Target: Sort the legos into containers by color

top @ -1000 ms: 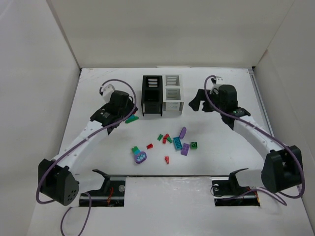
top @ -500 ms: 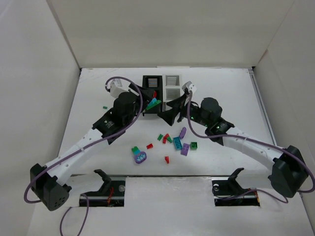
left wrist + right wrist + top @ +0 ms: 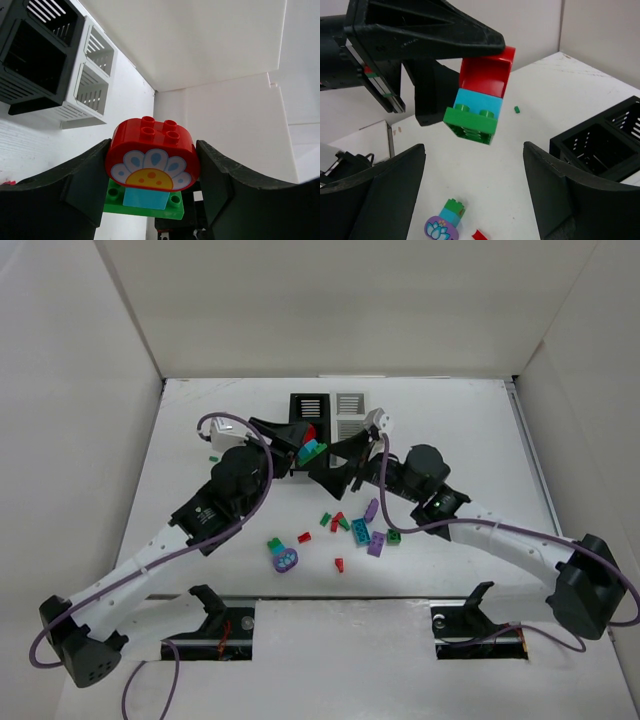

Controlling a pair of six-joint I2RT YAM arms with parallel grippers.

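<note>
The black container's near section (image 3: 321, 430) (image 3: 36, 57) is open below and outward of my left gripper, so my left gripper needs to move outward, turn down and let go of the red brick next.
My left gripper (image 3: 152, 172) is shut on a joined lego stack (image 3: 151, 159): a red flower-printed brick over a teal brick and a green plate. In the top view that stack (image 3: 312, 449) hangs in the air just in front of the black container (image 3: 308, 405). The white container (image 3: 351, 403) stands to the black one's right. My right gripper (image 3: 331, 467) faces the stack from the right, jaws open and empty. In the right wrist view the stack (image 3: 479, 97) hangs just beyond the right gripper (image 3: 474, 167). Loose legos (image 3: 356, 527) lie scattered mid-table.
A purple flower piece (image 3: 285, 558) on teal and green bricks lies left of the scatter, also in the right wrist view (image 3: 445, 226). A tiny green brick (image 3: 213, 456) lies alone at the left. The two arms' grippers nearly meet in front of the containers.
The left arm has carried the stack right and upward toward the containers. The right arm has swung left from beside the white container to face the stack, its jaws narrowing slightly.
</note>
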